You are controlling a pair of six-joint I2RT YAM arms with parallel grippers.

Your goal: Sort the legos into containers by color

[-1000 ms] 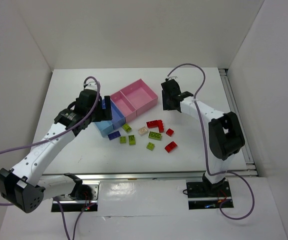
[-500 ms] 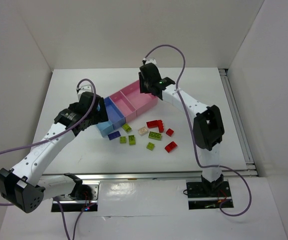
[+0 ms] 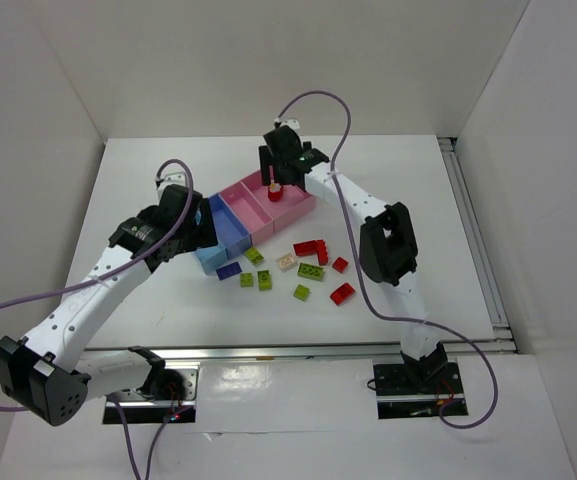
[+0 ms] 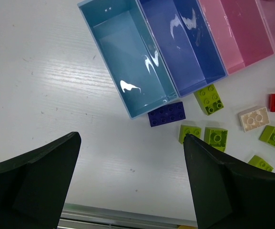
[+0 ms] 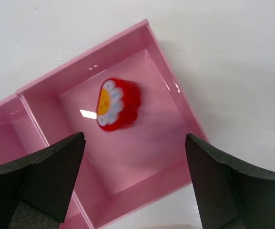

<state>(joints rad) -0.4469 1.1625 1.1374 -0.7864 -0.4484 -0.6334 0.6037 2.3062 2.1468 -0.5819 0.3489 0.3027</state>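
Next, my right gripper moves back and down to the narrow red lego, since other red legos remain outside the far pink tray.
The containers are a joined row: two pink trays (image 3: 290,203), a medium blue one (image 3: 232,231) and a light blue one (image 3: 204,257). My right gripper (image 3: 276,178) hangs open over the far pink tray (image 5: 127,157). A red lego (image 5: 118,104), blurred, is in that tray, free of both fingers. Left gripper (image 4: 131,139) hovers open and empty over bare table near the light blue tray (image 4: 127,71). Loose legos lie in front of the trays: purple (image 4: 167,114), cream (image 4: 254,118), several lime green (image 3: 310,271) and red (image 3: 311,249).
White walls enclose the table on three sides. A metal rail (image 3: 473,230) runs along the right edge. Purple cables loop above both arms. The medium blue tray (image 4: 185,47) and light blue tray hold nothing.
My right arm swung left from beside the trays to over the far pink tray, and its jaws opened, releasing the red lego. The left arm shifted only slightly.
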